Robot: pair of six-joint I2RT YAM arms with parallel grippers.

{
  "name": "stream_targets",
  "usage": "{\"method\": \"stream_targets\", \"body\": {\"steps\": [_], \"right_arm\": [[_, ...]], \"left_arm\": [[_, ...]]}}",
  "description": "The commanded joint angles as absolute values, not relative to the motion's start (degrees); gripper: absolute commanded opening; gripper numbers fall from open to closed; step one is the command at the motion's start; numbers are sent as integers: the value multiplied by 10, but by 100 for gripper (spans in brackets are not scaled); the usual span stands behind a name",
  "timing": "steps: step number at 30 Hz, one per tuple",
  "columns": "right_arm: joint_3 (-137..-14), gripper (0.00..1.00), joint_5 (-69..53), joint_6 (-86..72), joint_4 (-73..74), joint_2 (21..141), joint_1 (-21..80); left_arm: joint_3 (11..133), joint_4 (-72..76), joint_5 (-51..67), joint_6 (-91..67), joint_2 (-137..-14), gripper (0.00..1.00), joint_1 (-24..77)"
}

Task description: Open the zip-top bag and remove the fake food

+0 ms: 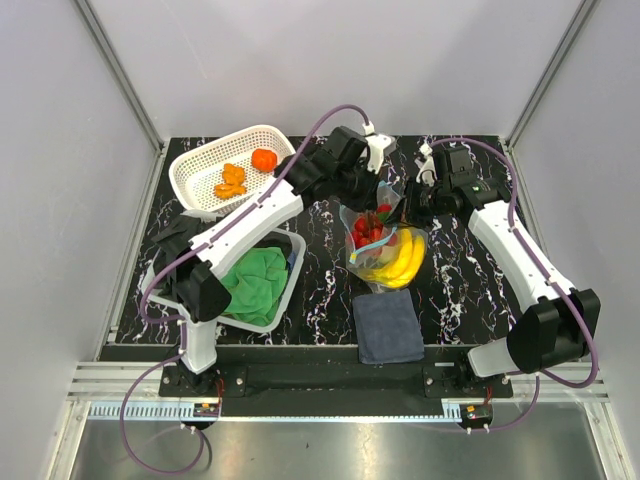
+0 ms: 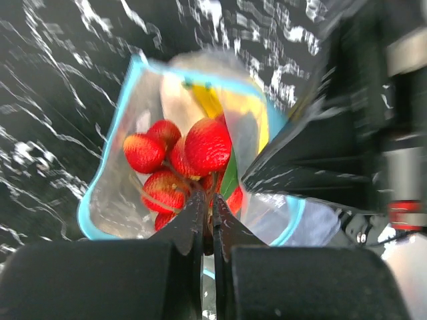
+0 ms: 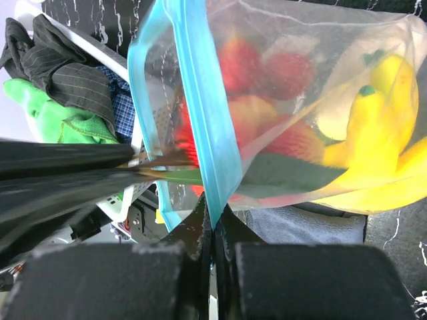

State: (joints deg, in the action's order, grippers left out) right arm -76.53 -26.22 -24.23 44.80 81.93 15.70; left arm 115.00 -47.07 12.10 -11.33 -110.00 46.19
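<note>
I will next lift my left gripper from the bag point(image 1: 388, 250) over the white basket to release the berries' stem, as the basket is on its left in the top view.
The zip-top bag point(image 1: 388, 250) hangs open in mid-table, its teal zip strip point(image 3: 200, 100) spread wide. Inside are red berries point(image 2: 200, 150), a yellow banana bunch point(image 1: 402, 262) and a pale piece point(image 2: 180, 100). My left gripper point(image 2: 210, 200) reaches into the bag's mouth and is shut on the berries' stem, beside a green leaf. In the top view it point(image 1: 378, 208) is above the bag. My right gripper point(image 3: 213, 208) is shut on the zip strip and holds that side of the mouth up; it point(image 1: 408, 210) is at the bag's right edge.
A white basket point(image 1: 200, 165) at the back left holds a round orange fruit point(image 1: 264, 159) and orange bits point(image 1: 232, 181). A white tray point(image 1: 285, 300) with a green cloth point(image 1: 255, 275) is at the left. A dark blue folded cloth point(image 1: 388, 325) lies just in front of the bag.
</note>
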Motion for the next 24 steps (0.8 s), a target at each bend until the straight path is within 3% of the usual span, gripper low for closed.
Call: {"method": "stream_targets", "body": {"steps": [1,6,24], "right_arm": [[-764,0,-236,-235,437,795,156],[-767,0,-204,-240,439,789,156],[-780,0,-198,-245,447,818,148]], "left_arm": [[1215,-446,77,-98,-1077,0,464],[1241,-443,30,-91,-1065,0,454],[1286,-413,28,-135,-1024,0,369]]}}
